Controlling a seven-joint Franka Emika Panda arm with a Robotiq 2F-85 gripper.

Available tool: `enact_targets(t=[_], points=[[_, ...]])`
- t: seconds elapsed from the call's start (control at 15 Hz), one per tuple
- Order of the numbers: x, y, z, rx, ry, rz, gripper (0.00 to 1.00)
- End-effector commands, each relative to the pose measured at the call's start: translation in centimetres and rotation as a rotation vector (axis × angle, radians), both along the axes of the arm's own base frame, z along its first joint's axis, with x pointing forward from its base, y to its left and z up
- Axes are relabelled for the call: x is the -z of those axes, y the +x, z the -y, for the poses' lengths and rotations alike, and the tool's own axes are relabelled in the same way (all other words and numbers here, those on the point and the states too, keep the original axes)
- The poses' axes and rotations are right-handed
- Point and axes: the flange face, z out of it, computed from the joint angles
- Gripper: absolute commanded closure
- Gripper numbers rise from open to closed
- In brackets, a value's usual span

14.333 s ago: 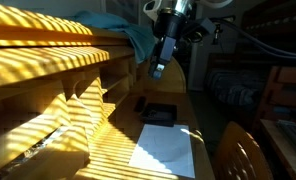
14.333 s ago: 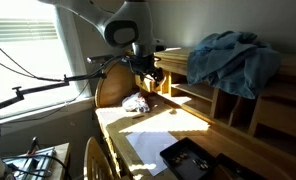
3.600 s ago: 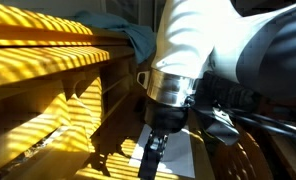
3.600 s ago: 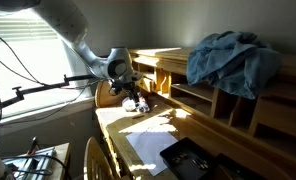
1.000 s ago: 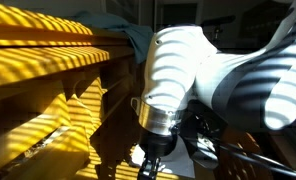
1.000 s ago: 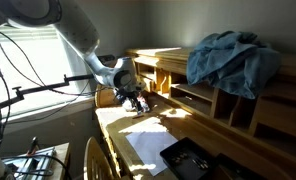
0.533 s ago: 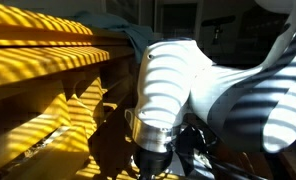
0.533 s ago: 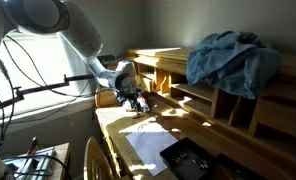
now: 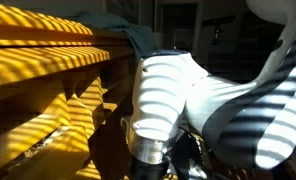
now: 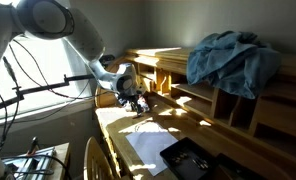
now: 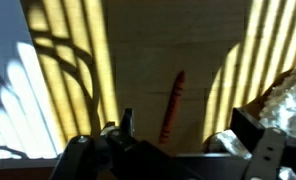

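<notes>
The gripper moves down around the near half of the red crayon (image 11: 172,104) next and closes its fingers there, since the crayon lies below it, between its wide-open fingers.
In the wrist view my gripper (image 11: 183,128) hangs open over the wooden desk, its fingers (image 11: 127,122) set wide apart. A red crayon (image 11: 172,104) lies on the desk between them, pointing away. A crumpled whitish wrapper (image 11: 286,97) lies just right of the right finger. In an exterior view the gripper (image 10: 136,102) is low over the desk's far end next to that wrapper (image 10: 129,100). In an exterior view the arm's white body (image 9: 178,100) fills much of the right half of the frame and hides the gripper.
A blue cloth (image 10: 231,58) lies heaped on the wooden shelf unit (image 10: 238,100). A white sheet of paper (image 10: 153,147) and a black tray (image 10: 193,159) lie on the desk nearer the camera. A chair back (image 10: 96,160) stands at the desk's edge.
The arm has swung from the middle of the desk to its far end and lowered. In the last second it sank a little further toward the desk.
</notes>
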Motion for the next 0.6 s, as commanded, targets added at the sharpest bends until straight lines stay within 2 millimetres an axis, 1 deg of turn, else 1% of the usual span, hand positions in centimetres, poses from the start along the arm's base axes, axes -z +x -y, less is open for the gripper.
enact_targets(t=[0.0,0.27,0.53], points=[[0.6,0.6,-0.9,-0.043,-0.017,0.03,0.0],[1.2,0.6,-1.4,-0.067,-0.017,0.031,0.0],[1.8,0.8,-1.2,-0.068,-0.02,0.025,0.0]])
